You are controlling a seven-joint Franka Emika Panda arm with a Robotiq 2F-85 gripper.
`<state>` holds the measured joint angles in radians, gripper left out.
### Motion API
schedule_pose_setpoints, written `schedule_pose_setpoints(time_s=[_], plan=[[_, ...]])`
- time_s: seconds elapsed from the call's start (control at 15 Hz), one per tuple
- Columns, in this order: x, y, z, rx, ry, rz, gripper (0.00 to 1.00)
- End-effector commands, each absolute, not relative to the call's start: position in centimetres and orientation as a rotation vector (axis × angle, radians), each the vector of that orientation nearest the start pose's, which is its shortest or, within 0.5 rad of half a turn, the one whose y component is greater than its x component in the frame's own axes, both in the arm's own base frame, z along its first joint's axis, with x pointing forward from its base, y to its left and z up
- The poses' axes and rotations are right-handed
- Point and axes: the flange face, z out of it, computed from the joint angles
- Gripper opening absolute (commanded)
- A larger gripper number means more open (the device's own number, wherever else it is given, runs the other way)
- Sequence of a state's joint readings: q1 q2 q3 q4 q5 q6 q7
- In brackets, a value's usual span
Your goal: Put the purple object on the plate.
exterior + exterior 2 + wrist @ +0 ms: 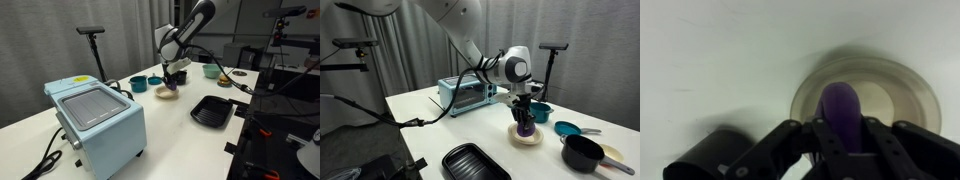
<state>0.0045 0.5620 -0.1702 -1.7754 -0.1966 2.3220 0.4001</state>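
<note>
The bright purple lump already hangs within the plate's rim, so my gripper will next move down onto the pale cream plate directly below and release it.
The purple object (843,108) is a bright purple lump held between my gripper's fingers (844,138), right over the pale cream plate (902,82). In both exterior views the gripper (524,118) points straight down at the plate (529,140), and the purple object (525,128) shows just at the plate's surface. It also shows under the gripper (175,78) on the plate (164,93) as a purple spot (172,87). I cannot tell whether the object touches the plate.
A light blue toaster oven (97,118) stands at one end of the white table. A black ridged tray (211,110) lies near the table edge. A teal pot, a small teal frying pan, a dark pot (582,152) and a green bowl (210,70) stand around the plate.
</note>
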Motion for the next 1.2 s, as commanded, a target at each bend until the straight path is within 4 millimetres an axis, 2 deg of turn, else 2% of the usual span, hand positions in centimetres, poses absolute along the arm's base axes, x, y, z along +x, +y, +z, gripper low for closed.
schedule_pose_setpoints(time_s=[0.0, 0.33, 0.4, 0.53, 0.6, 0.8, 0.93, 1.13], plan=[[66.7, -10.7, 22.4, -3.313, 0.692, 0.049, 0.05], [68.8, -10.9, 21.0, -3.333, 0.682, 0.066, 0.05], [69.0, -10.8, 20.9, -3.334, 0.694, 0.081, 0.45], [69.2, -10.1, 21.1, -3.329, 0.695, 0.100, 0.53], [69.3, -9.9, 21.5, -3.323, 0.693, 0.104, 0.62], [69.5, -8.8, 23.7, -3.292, 0.680, 0.085, 0.84], [70.0, -9.0, 25.7, -3.279, 0.673, 0.045, 0.99], [70.5, -9.3, 28.9, -3.259, 0.681, -0.028, 1.00]])
